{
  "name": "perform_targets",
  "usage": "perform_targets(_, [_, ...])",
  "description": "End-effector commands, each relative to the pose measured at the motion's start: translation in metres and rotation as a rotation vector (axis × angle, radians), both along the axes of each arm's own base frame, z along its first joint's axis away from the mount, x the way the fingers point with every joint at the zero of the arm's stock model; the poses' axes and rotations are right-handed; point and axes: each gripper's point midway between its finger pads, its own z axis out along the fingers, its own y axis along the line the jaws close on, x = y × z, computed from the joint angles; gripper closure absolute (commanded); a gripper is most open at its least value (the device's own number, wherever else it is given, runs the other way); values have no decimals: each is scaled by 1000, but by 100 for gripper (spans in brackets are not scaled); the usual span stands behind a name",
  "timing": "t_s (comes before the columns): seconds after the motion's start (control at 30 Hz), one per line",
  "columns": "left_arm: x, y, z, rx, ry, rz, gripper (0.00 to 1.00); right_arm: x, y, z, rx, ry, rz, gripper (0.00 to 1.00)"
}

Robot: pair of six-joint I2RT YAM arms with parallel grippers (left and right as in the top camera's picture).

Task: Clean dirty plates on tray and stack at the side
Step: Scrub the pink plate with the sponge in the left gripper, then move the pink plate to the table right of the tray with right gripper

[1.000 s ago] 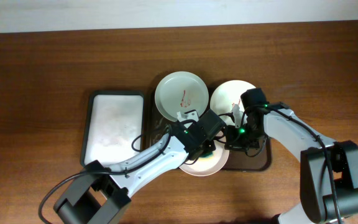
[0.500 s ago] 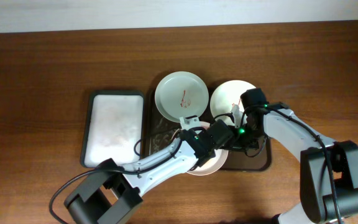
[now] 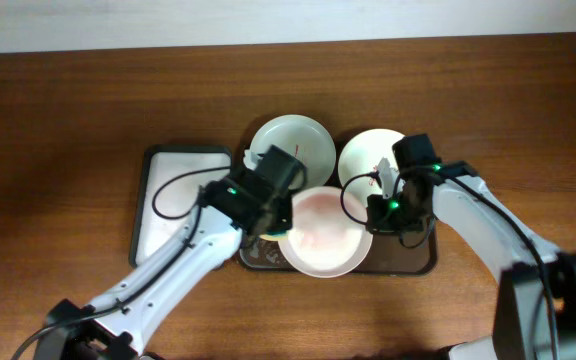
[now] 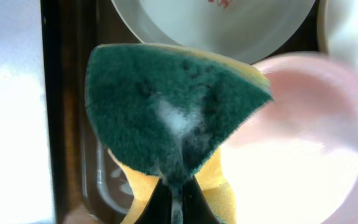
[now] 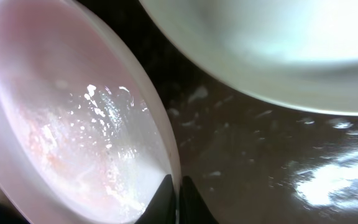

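Note:
Bare tabletop lies to the right of my right gripper in the overhead view, so I should rise past the tray's edge, then lower and release the plate there.
The pinkish-white plate (image 3: 323, 235) is held up over the front of the dark brown tray (image 3: 415, 262), wet, with faint pink smears. My right gripper (image 3: 376, 214) is shut on its right rim, as the right wrist view (image 5: 174, 200) shows against the plate (image 5: 61, 124). My left gripper (image 3: 268, 208) is shut on a green-and-yellow sponge (image 4: 173, 112), held over the tray just left of the pink plate (image 4: 303, 143). The pale green plate (image 3: 290, 148) and the white plate (image 3: 371, 158) sit at the back of the tray, each with red marks.
A smaller white tray with a dark rim (image 3: 178, 205) lies left of the brown tray, and it also shows in the left wrist view (image 4: 8, 124). The brown tray's floor (image 5: 247, 162) is wet with soap flecks. Bare wooden table surrounds both trays.
My left arm has drawn the sponge off the pinkish plate, up and to the left, uncovering the plate. My right gripper has stayed on the plate's rim.

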Motion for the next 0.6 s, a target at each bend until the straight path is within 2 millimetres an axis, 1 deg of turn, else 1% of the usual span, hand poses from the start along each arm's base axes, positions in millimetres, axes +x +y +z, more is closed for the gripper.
perform_targets(0.0, [9, 26, 3, -11, 25, -112, 100, 14, -14, 37, -83, -158, -3, 96])
perform_targets(0.07, [16, 45, 2, -5, 37, -116, 100, 17, -28, 55, -152, -238, -25, 96])
perform_targets(0.17, [26, 75, 2, -44, 47, -136, 100, 23, -60, 87, -337, -390, -81, 96])
perform_targets(0.23, [33, 99, 0, -44, 50, -66, 100, 24, -70, 102, -441, -464, -94, 96])
perform_targets(0.27, [34, 109, -2, -38, 52, -54, 100, 25, -72, 106, -474, -484, -92, 96])
perform_targets(0.33, [33, 132, -10, -28, 71, 0, 100, 26, -72, 113, -573, -533, -72, 96])
perform_targets(0.4, [28, 148, -20, -17, 92, 34, 100, 29, -66, 122, -663, -595, -43, 96])
perform_targets(0.47, [21, 162, -32, -15, 120, 74, 100, 32, -56, 136, -753, -679, -19, 96])
perform_targets(0.57, [17, 169, -39, -16, 132, 96, 100, 32, -38, 159, -867, -816, 5, 96])
